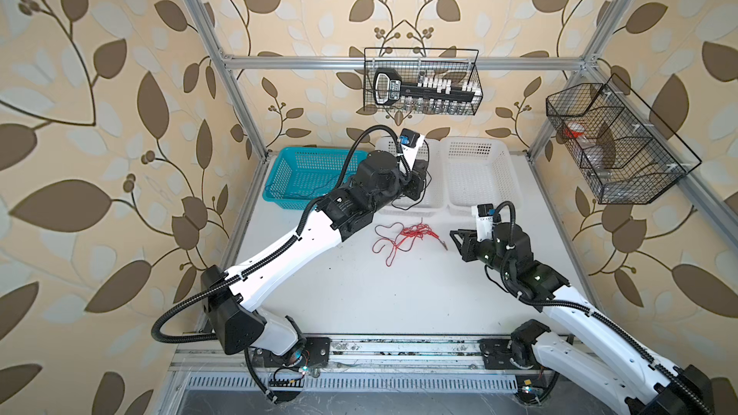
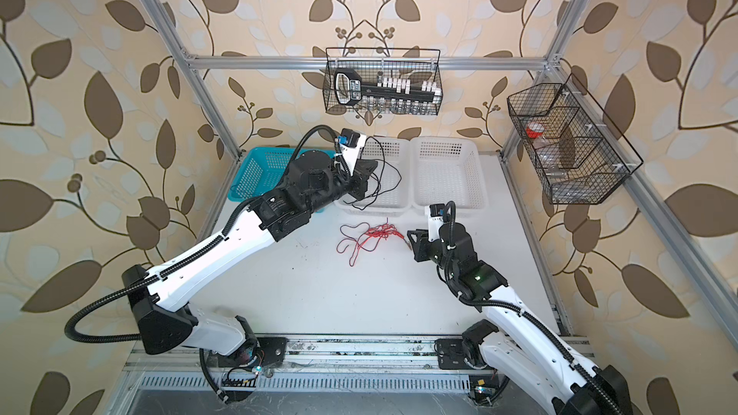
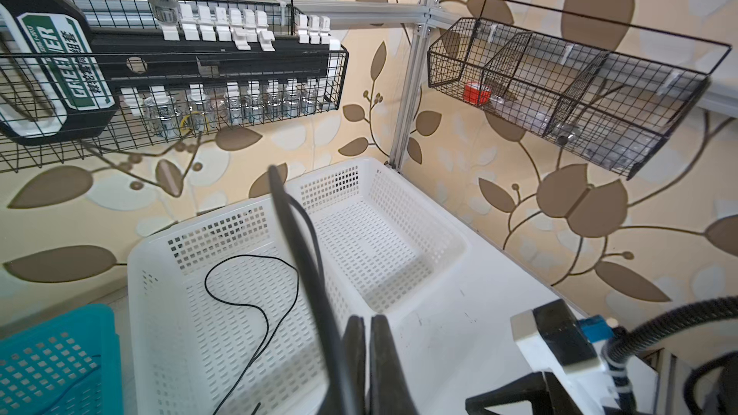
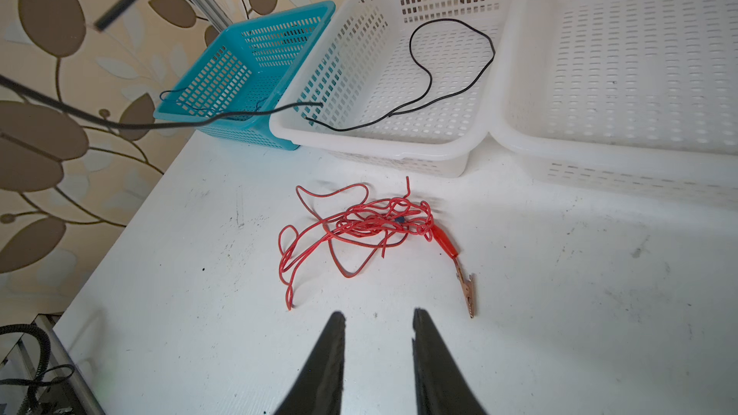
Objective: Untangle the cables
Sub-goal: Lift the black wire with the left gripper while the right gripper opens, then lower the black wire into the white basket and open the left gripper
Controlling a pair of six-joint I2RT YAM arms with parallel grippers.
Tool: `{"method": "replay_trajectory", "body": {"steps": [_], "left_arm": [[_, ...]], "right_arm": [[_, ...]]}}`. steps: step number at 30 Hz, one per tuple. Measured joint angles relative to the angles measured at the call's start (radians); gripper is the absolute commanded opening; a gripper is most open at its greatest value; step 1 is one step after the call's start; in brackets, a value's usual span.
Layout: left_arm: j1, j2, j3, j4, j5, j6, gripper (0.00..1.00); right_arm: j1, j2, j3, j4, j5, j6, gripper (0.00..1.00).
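The white basket (image 1: 425,194) (image 3: 239,304) is below my left gripper, which will next tilt down, lower into it and release the black cable where the cable's loop already rests.
A red cable (image 4: 359,225) lies in a loose tangle on the white table in both top views (image 1: 399,235) (image 2: 365,235), its metal clip (image 4: 465,289) pointing toward my right gripper. That right gripper (image 4: 375,313) (image 1: 453,235) hovers just beside the clip, open, with nothing between its fingers. My left gripper (image 3: 367,317) (image 2: 365,171) is raised over the left white basket (image 4: 379,145) and shut on the black cable (image 4: 451,20). Most of that cable lies looped inside this basket (image 3: 239,304). A thin black cable (image 4: 167,92) rests in the teal basket (image 1: 287,177).
A second white basket (image 1: 479,177) stands right of the first, along the back of the table. Two black wire racks hang on the frame, one at the back (image 1: 423,81) holding a socket set, one on the right (image 1: 615,141). Aluminium posts bound the table.
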Motion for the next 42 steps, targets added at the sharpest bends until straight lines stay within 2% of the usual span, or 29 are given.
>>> {"method": "replay_trajectory", "body": {"steps": [11,16,23,37,42], "left_arm": [[0.137,0.200,0.078,0.015,0.034,-0.010,0.00],[0.159,0.306,0.087,0.008,0.017,-0.030,0.00],[0.169,0.487,0.184,-0.103,-0.010,-0.089,0.00],[0.274,0.622,0.247,-0.300,-0.024,-0.249,0.00],[0.282,0.640,0.254,-0.338,0.006,-0.276,0.13]], "right_arm": [[-0.001,-0.002,0.000,0.001,-0.014,0.004,0.30],[-0.001,-0.017,-0.001,-0.003,-0.015,0.004,0.30],[-0.001,-0.019,-0.013,-0.010,-0.016,0.007,0.30],[-0.001,-0.017,-0.016,-0.010,-0.020,0.010,0.31],[-0.001,-0.021,-0.020,-0.010,-0.024,0.024,0.31]]}}
